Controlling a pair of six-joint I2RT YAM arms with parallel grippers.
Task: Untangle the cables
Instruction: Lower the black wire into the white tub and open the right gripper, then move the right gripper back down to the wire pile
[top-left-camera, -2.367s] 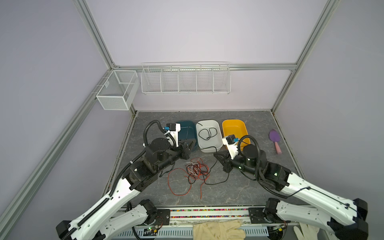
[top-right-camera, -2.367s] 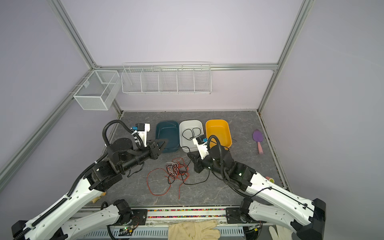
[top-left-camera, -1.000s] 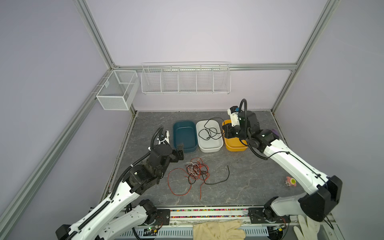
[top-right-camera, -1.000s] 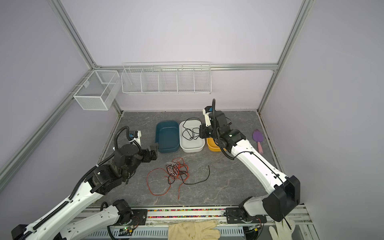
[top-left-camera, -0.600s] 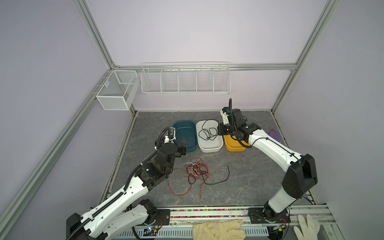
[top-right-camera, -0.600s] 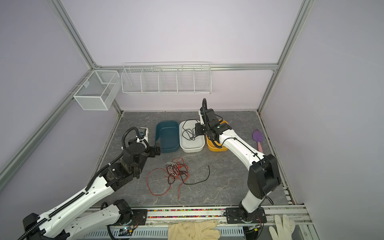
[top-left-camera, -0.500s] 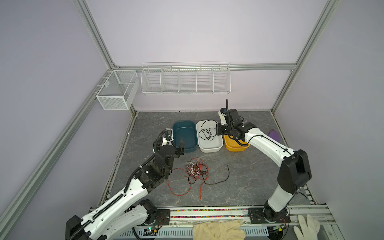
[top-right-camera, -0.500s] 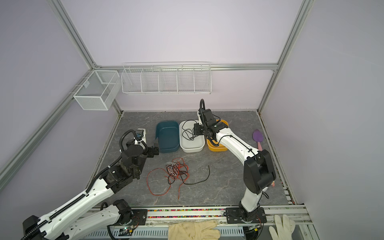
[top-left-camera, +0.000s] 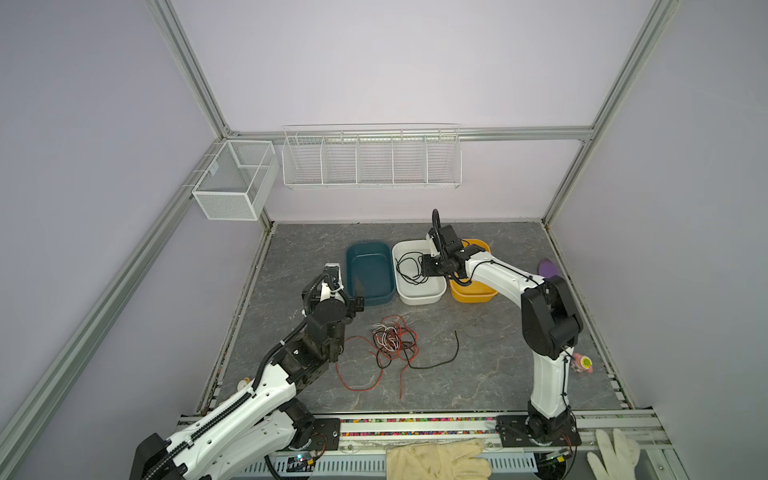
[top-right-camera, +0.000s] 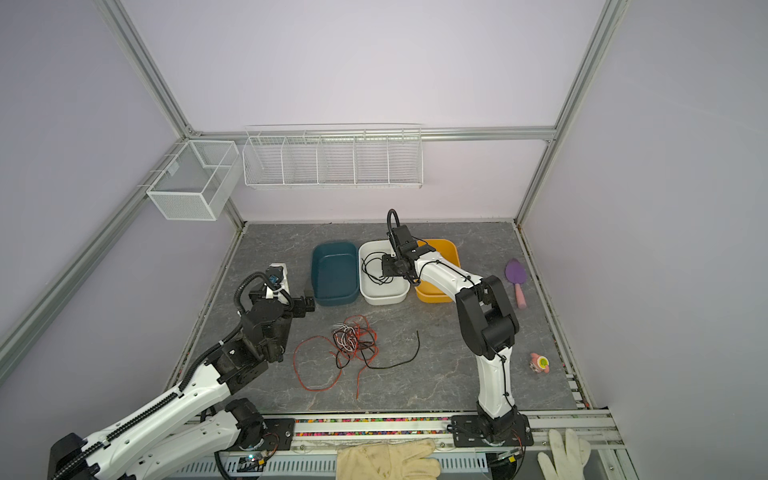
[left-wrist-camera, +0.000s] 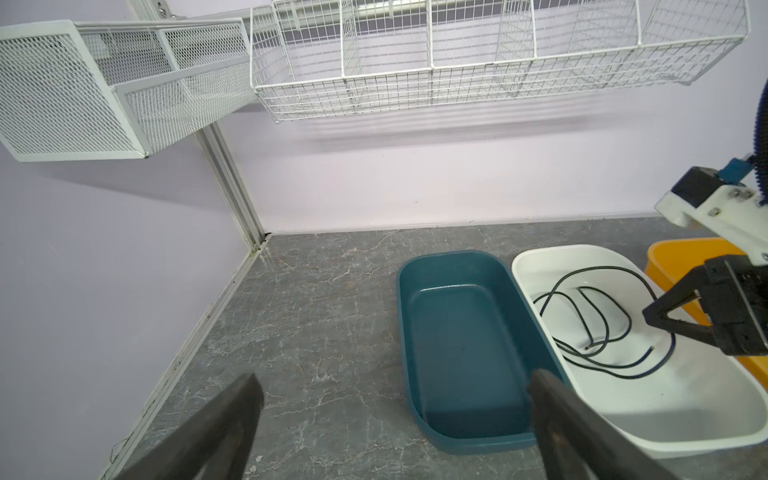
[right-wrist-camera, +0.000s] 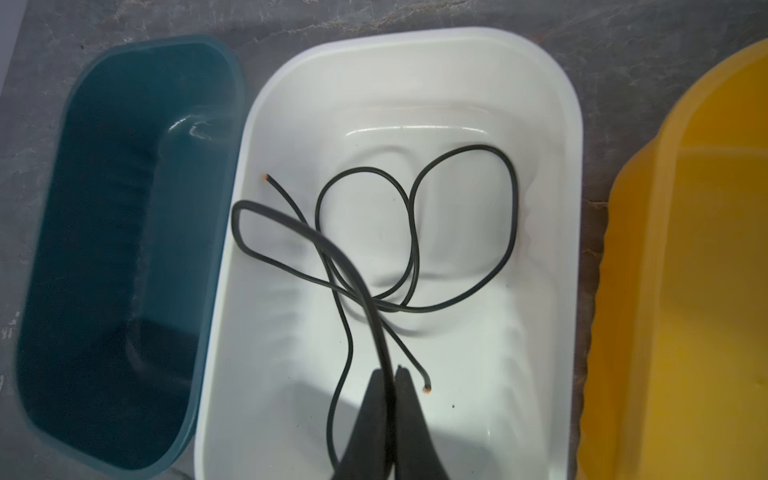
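The robot's right gripper will lower toward the bottom of the white bin and let go of the piece of black cable, because the rest of this cable is already coiled there.
A tangle of thin red, white and black cables (top-left-camera: 392, 341) (top-right-camera: 354, 337) lies on the grey floor in both top views. A red loop (top-left-camera: 357, 365) and a black tail (top-left-camera: 440, 360) trail out of it. More black cable (right-wrist-camera: 415, 232) (left-wrist-camera: 602, 328) is coiled in the white bin (top-left-camera: 419, 297) (top-right-camera: 384, 296). My right gripper (right-wrist-camera: 392, 374) (top-left-camera: 424, 267) (top-right-camera: 384, 266) hangs over that bin, shut on a strand of this black cable. My left gripper (left-wrist-camera: 395, 386) (top-left-camera: 355, 297) (top-right-camera: 305, 301) is open and empty, near the front of the teal bin (top-left-camera: 370, 300) (left-wrist-camera: 461, 442) and left of the tangle.
A yellow bin (top-left-camera: 478, 296) stands right of the white one. A purple brush (top-right-camera: 516, 275) and a small pink toy (top-right-camera: 539, 363) lie at the right. Wire baskets (top-left-camera: 370, 158) hang on the back wall. Gloves (top-left-camera: 436, 457) lie on the front rail.
My right gripper was already over the bins with the black cable, then shifted left over the white bin. My left gripper drew back from the teal bin.
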